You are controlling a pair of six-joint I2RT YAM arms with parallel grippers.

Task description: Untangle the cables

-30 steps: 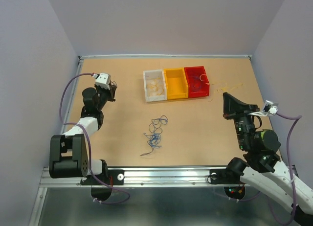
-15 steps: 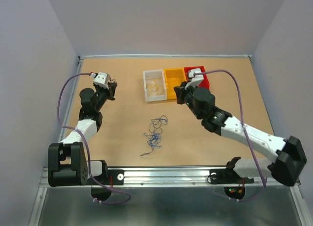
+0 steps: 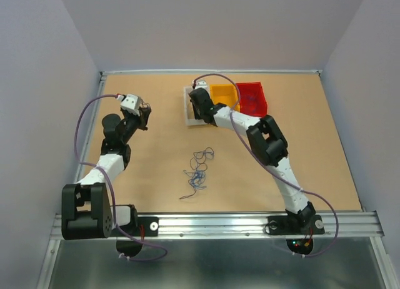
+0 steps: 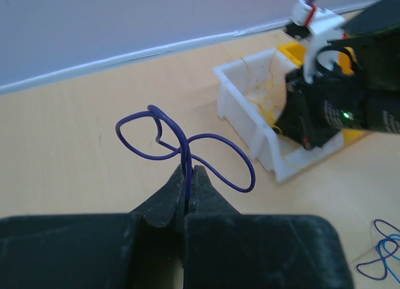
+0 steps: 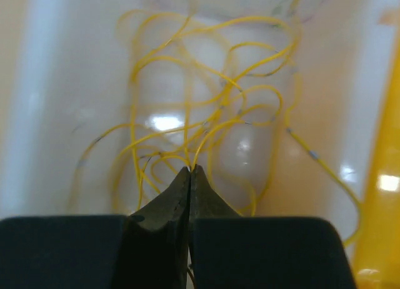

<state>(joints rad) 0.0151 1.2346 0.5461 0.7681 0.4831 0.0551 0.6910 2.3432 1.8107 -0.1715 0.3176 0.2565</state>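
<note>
The purple cable needs to go with my left gripper to the right in the top view, above the tangle's far end [image 3: 205,154] [image 4: 385,240], and my left gripper needs to release it there to the right gripper, nearer the bins.
My left gripper [image 4: 188,169] is shut on a thin purple cable [image 4: 152,108], whose loops stand up above the table at the left side [image 3: 144,117]. Over the white bin [image 3: 187,111], my right gripper [image 5: 190,169] is shut on a yellow cable [image 5: 206,129] among several curly yellow ones lying in that bin. In the top view the right gripper [image 3: 201,112] points down into the bin. A loose tangle of blue and purple cables [image 3: 199,170] lies mid-table, apart from both grippers.
A yellow bin [image 3: 225,106] and a red bin [image 3: 252,103] with dark wires in it stand right of the white one. The right arm [image 3: 269,145] stretches diagonally across the table. Walls close in the back and both sides.
The right arm has swung from the right side of the table leftward across the bins to the white bin. The left arm has hardly moved.
</note>
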